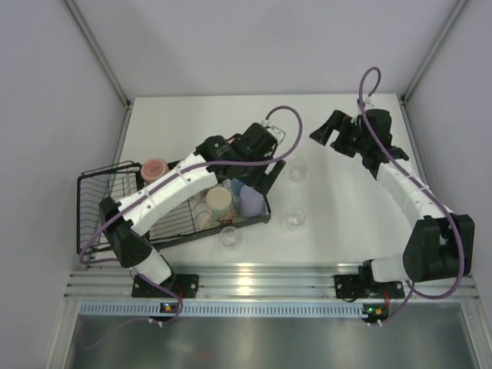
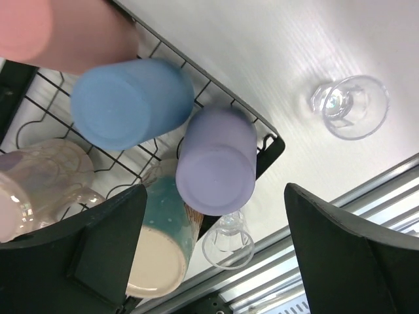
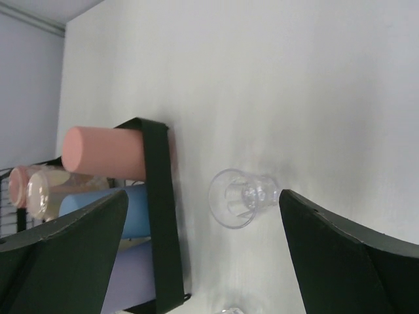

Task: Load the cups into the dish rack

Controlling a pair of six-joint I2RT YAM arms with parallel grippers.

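The nearest clear glass stands opening up beside the rack, so my right gripper, tilting downward, will lower toward it, onto the side of the glass's rim away from the rack (image 3: 257, 198).
The black wire dish rack (image 1: 100, 201) lies at the left. In it are a salmon tumbler (image 1: 154, 170), a cream mug (image 1: 219, 201), a blue tumbler (image 1: 238, 187) and a lavender tumbler (image 1: 251, 202). My left gripper (image 1: 270, 171) is open and empty above the rack's right end. In the left wrist view (image 2: 216, 261) it hovers over the lavender tumbler (image 2: 217, 160), blue tumbler (image 2: 131, 101), salmon tumbler (image 2: 59, 33) and cream mug (image 2: 160, 248). Three clear glasses (image 1: 297, 168) (image 1: 294, 218) (image 1: 230, 237) stand on the table. My right gripper (image 1: 323, 132) is open and empty; in its wrist view (image 3: 203, 261) it faces one glass (image 3: 239, 196).
The rack's taller basket section (image 1: 98, 192) is at the far left. A metal rail (image 1: 254, 280) runs along the table's near edge. Grey walls close the table on the left, right and back. The rack's black end bar (image 3: 160, 216) shows in the right wrist view.
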